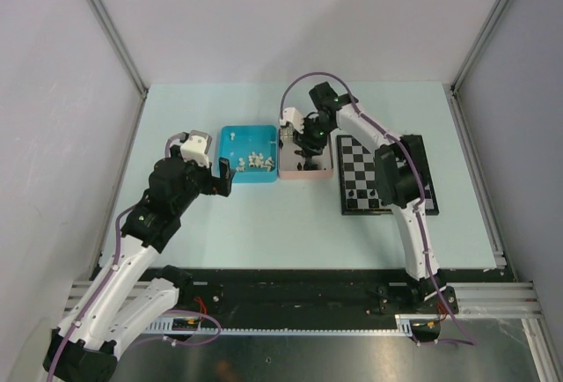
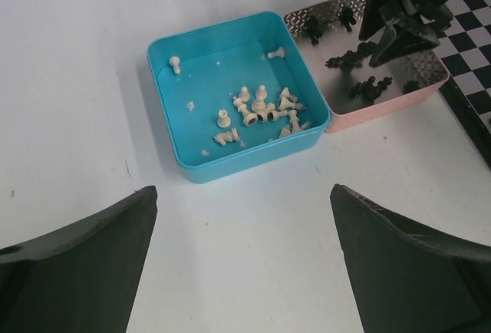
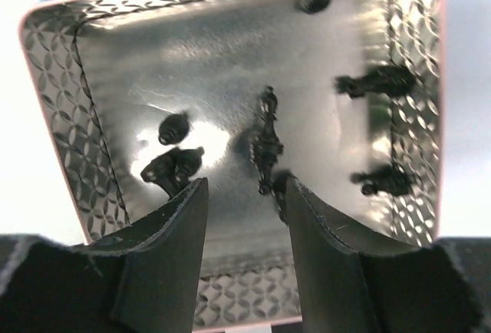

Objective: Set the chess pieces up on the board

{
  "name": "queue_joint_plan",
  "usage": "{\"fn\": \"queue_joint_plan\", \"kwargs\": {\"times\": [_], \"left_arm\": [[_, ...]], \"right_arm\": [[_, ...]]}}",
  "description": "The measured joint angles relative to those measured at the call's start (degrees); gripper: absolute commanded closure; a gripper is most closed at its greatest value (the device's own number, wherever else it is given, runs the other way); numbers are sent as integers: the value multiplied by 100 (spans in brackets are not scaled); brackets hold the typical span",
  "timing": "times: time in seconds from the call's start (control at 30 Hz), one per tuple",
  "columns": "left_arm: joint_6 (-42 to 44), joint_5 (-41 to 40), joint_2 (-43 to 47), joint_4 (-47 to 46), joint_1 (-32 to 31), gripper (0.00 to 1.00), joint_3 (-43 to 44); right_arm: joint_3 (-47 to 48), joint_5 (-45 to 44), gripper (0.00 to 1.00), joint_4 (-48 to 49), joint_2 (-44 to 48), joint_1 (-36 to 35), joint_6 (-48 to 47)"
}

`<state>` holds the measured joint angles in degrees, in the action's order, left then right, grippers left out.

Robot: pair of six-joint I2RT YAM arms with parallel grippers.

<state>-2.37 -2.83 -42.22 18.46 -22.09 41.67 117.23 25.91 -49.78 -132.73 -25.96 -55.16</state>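
I must lower my right gripper deeper into the pink tray [image 1: 321, 176], to the slim middle black piece's closest end, before grabbing it.
White chess pieces [image 2: 261, 107] lie in a heap in the blue tray [image 2: 207, 80], which also shows in the top view [image 1: 237, 140]. Black chess pieces [image 3: 266, 141] lie scattered in the pink tray [image 3: 54, 57]. My right gripper [image 3: 242, 187] is open and empty, low inside the pink tray [image 1: 321, 176], with one black piece just off its right fingertip and another [image 3: 173, 166] off its left. My left gripper [image 2: 242, 225] is open and empty over bare table just short of the blue tray. The board [image 1: 361, 171] lies right of the pink tray, with a few black pieces [image 1: 352, 199] at its near edge.
The two trays stand side by side, touching, at the table's middle. My right arm [image 1: 400, 175] reaches across the board and covers part of it. The board's corner [image 2: 472, 34] shows in the left wrist view. Grey walls enclose the table on three sides.
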Motion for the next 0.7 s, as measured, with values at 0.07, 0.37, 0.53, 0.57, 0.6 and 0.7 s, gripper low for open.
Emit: {"fn": "queue_joint_plan", "kwargs": {"times": [0.07,0.37,0.53,0.57,0.6,0.7], "left_arm": [[0,0,-2,0,0,1,0],[0,2,-4,0,0,0,0],[83,0,-4,0,0,0,0],[94,0,-4,0,0,1,0],[96,0,-4,0,0,0,0],[103,0,-4,0,0,1,0]], "right_arm": [[15,76,51,-13,-98,-61,-57],[57,83,51,-37,-380,-11,-90],[105,22,52,-33,-424,31,-90],[122,11,53,-31,-446,35,-90],[133,2,53,-22,-466,37,-87],[153,11,58,-13,-501,39,-81]]}}
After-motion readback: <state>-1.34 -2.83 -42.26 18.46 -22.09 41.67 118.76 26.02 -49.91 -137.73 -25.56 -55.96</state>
